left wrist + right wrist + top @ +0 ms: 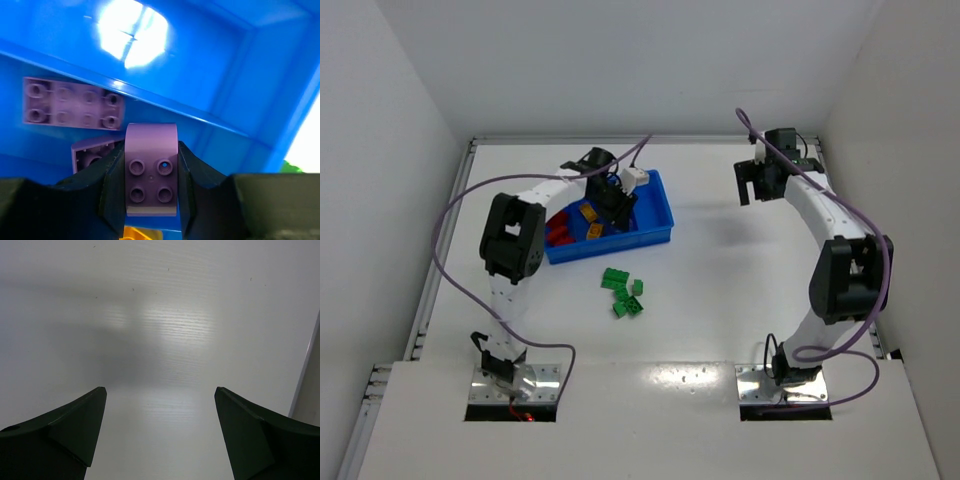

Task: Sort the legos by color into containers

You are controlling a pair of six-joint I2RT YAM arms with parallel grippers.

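The small green lego (638,287) stands slightly apart from the others, so my right gripper should swing to the left in the top view and back, then down over it.
My left gripper (616,200) is over the blue tray (662,215). In the left wrist view it (151,172) is shut on a purple curved lego (151,165) just above a compartment that holds two more purple legos (70,102). A yellow lego (135,233) shows below the held one. In the top view, red legos (558,232) and yellow legos (590,220) lie in the tray's left compartments. Several green legos (624,292) lie on the table in front of the tray. My right gripper (752,185) is open and empty at the far right, with only bare table between its fingertips (97,405).
White walls enclose the table on three sides. A raised edge (305,370) runs along the right side close to my right gripper. Purple cables loop from both arms.
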